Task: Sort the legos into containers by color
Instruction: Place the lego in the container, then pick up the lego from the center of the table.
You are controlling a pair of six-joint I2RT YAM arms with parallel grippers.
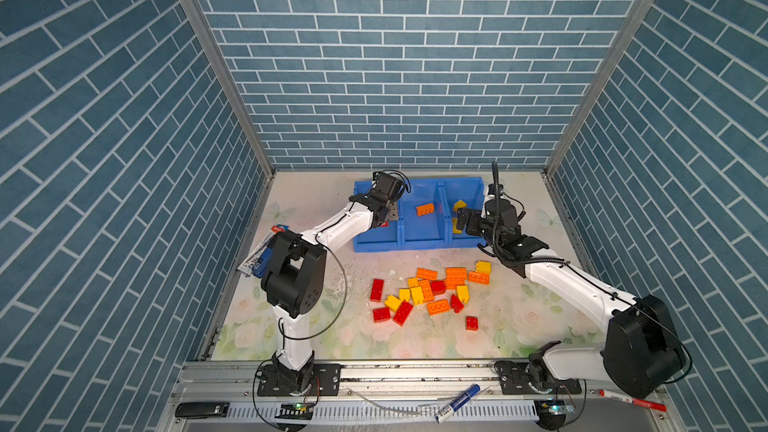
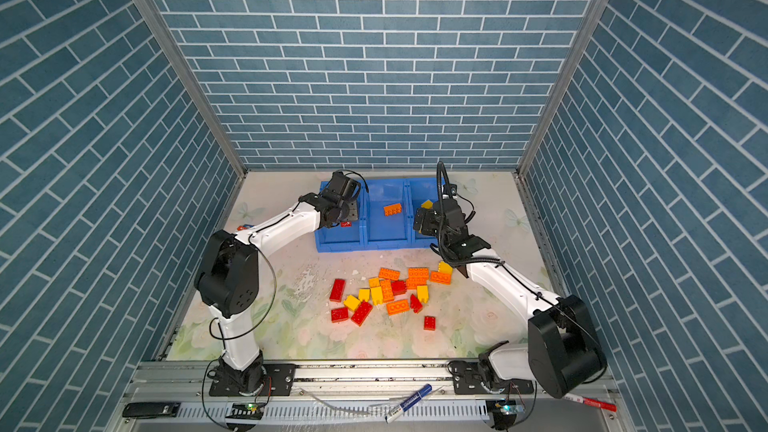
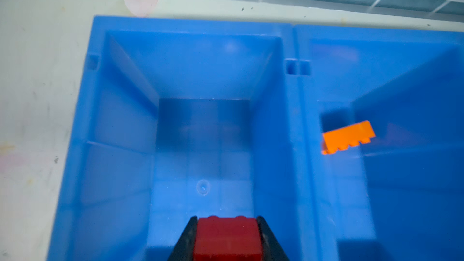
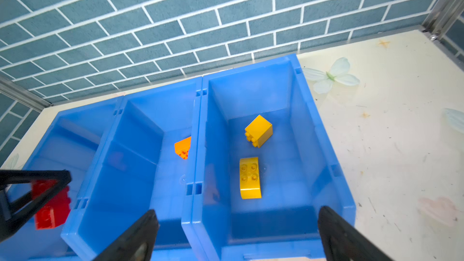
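I should next move my left gripper down and outward to release the red brick point(image 3: 227, 237), as bare bin bottom, clear of orange and yellow, lies there.
The containers point(image 1: 415, 243) are three joined blue bins at the back of the table. My left gripper point(image 3: 226, 218) is shut on a red brick point(image 3: 227, 237) and hangs over the left bin point(image 3: 190, 25), whose floor is bare. The same red brick point(image 4: 51, 207) shows in the right wrist view. One orange brick point(image 1: 426, 209) lies in the middle bin. My right gripper point(image 4: 237, 210) stands open and holds nothing over the right bin point(image 4: 251, 67), where two yellow bricks point(image 4: 258, 130) point(image 4: 249, 177) lie. Loose red, orange and yellow legos point(image 1: 432, 290) are scattered in front of the bins.
A dark blue stapler and a card pack point(image 1: 259, 259) lie at the table's left edge, beside the left arm's elbow. A blue marker point(image 1: 457, 401), a red marker point(image 1: 631, 400) and a black object point(image 1: 201, 409) rest on the front rail. Brick-pattern walls close three sides.
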